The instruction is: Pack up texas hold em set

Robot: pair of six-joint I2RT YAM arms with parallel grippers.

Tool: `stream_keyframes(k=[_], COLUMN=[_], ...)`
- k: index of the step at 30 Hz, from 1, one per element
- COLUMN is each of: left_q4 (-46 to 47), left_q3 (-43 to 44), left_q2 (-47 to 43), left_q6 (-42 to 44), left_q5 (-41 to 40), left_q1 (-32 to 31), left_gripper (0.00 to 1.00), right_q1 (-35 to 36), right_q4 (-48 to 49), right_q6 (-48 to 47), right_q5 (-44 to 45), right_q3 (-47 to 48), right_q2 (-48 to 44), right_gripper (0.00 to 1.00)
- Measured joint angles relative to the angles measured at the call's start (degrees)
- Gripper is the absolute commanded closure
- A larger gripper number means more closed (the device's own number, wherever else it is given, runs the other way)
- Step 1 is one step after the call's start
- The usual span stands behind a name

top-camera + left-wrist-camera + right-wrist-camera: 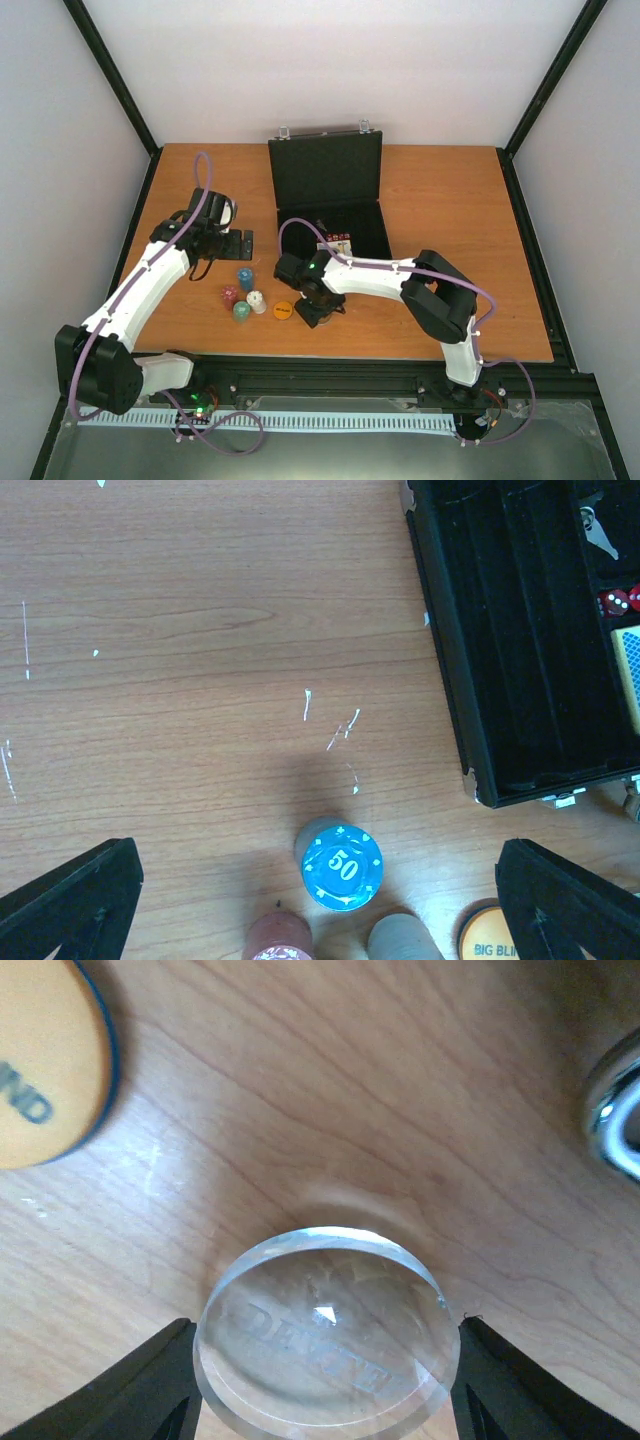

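Observation:
Room shows next to the key. My right gripper should move up and outward, then down into the case's section behind the dice to let go of the clear disc.
The black briefcase lies open at the back centre with its lid up. Red dice and the card deck sit inside it. My left gripper is open and empty, just behind the blue chip stack. The blue, red, white and green stacks stand on the table, with the orange disc beside them. My right gripper is shut on the clear disc, one finger against each side of it, low over the table.
The orange disc lies close to the left of my right gripper. The case's silver handle is close behind it. The case's front wall is to the right of my left gripper. Black frame rails border the table.

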Motion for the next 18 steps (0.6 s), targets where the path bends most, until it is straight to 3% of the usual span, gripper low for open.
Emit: stream_keyframes(k=[8,18], left_q4=[0.0,0.0], left_q3=[-0.4,-0.5], left_q2=[-0.2,-0.2], left_q6=[0.0,0.0], left_q5=[-0.1,0.0], left_q1=[0.0,0.0], left_gripper=[0.0,0.0], right_q1=[-2.6,-15.2], right_q4=[-5.2,-6.5], right_q6=[-0.5,-1.2], right_q5=[0.0,3.7], right_q3=[9.1,23.7], right_q2=[-3.2,-0.8], right_gripper=[0.54,0.53])
